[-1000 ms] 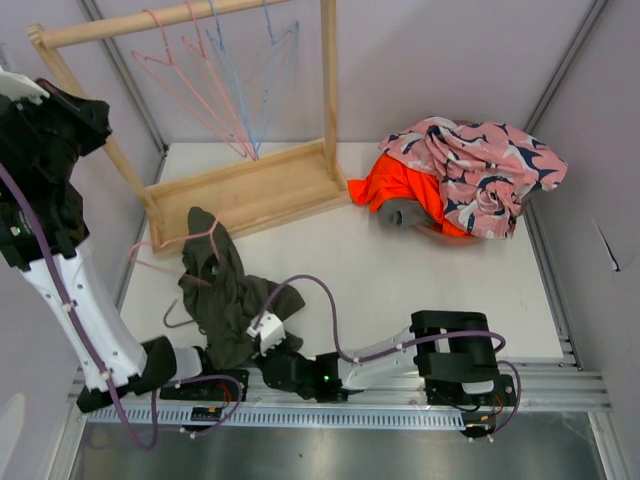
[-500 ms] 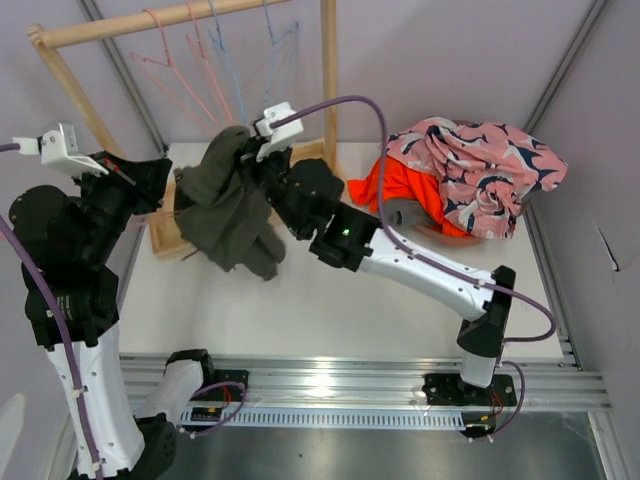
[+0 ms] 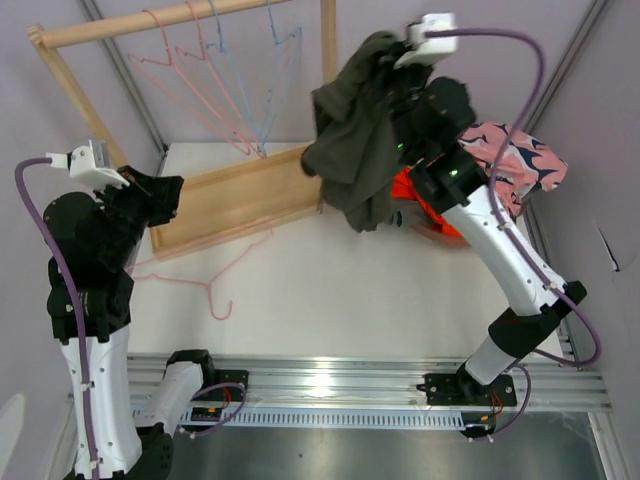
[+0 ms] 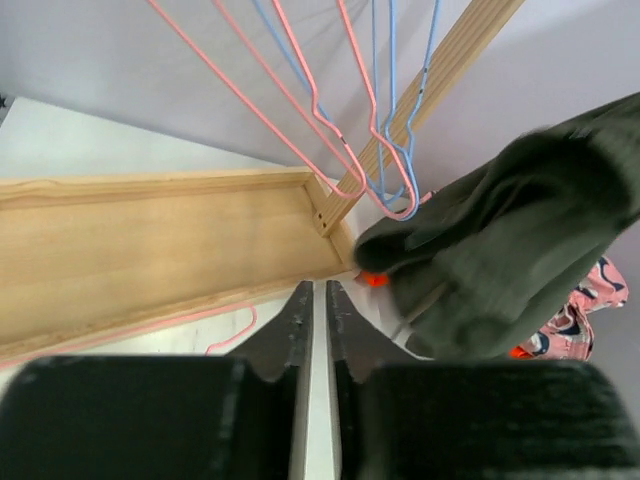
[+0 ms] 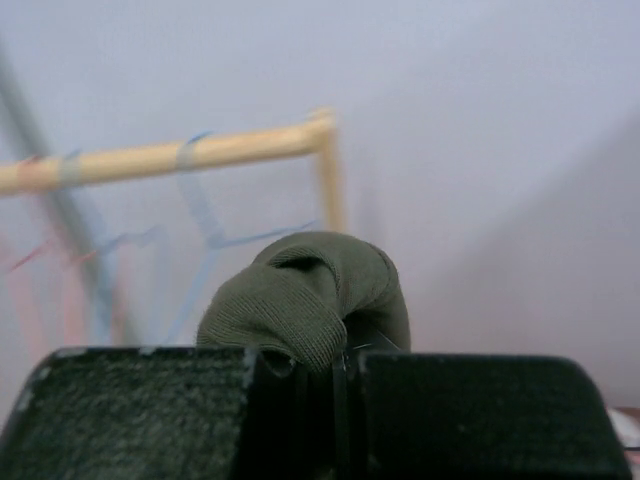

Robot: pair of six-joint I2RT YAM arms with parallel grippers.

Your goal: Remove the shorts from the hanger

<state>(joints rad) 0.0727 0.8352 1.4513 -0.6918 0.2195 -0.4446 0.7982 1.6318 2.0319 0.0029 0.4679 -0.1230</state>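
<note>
I should next swing my right gripper to the right in the top view and then lower it over the pile, because the olive shorts [image 3: 355,150] hang free of any hanger [image 3: 215,285].
My right gripper [image 3: 398,62] is raised high and shut on the dark olive green shorts [image 3: 355,150], which hang from it in front of the rack's right post. In the right wrist view a fold of the olive shorts [image 5: 310,295] is pinched between the jaws of that gripper [image 5: 335,365]. A bare pink hanger [image 3: 215,285] lies on the table, free of the shorts. My left gripper [image 3: 168,195] is shut and empty near the rack's base; the left wrist view shows this gripper [image 4: 318,292] with jaws together, and the olive shorts [image 4: 520,240] at right.
A wooden rack [image 3: 245,195] stands at the back left with pink and blue hangers [image 3: 235,95] on its rod. A pile with pink patterned shorts [image 3: 520,160] and orange shorts [image 3: 410,185] lies at the back right, under my right arm.
My right arm has swung the olive shorts up and to the right, off the pink hanger, which now lies on the table. My left gripper has dropped a little.
</note>
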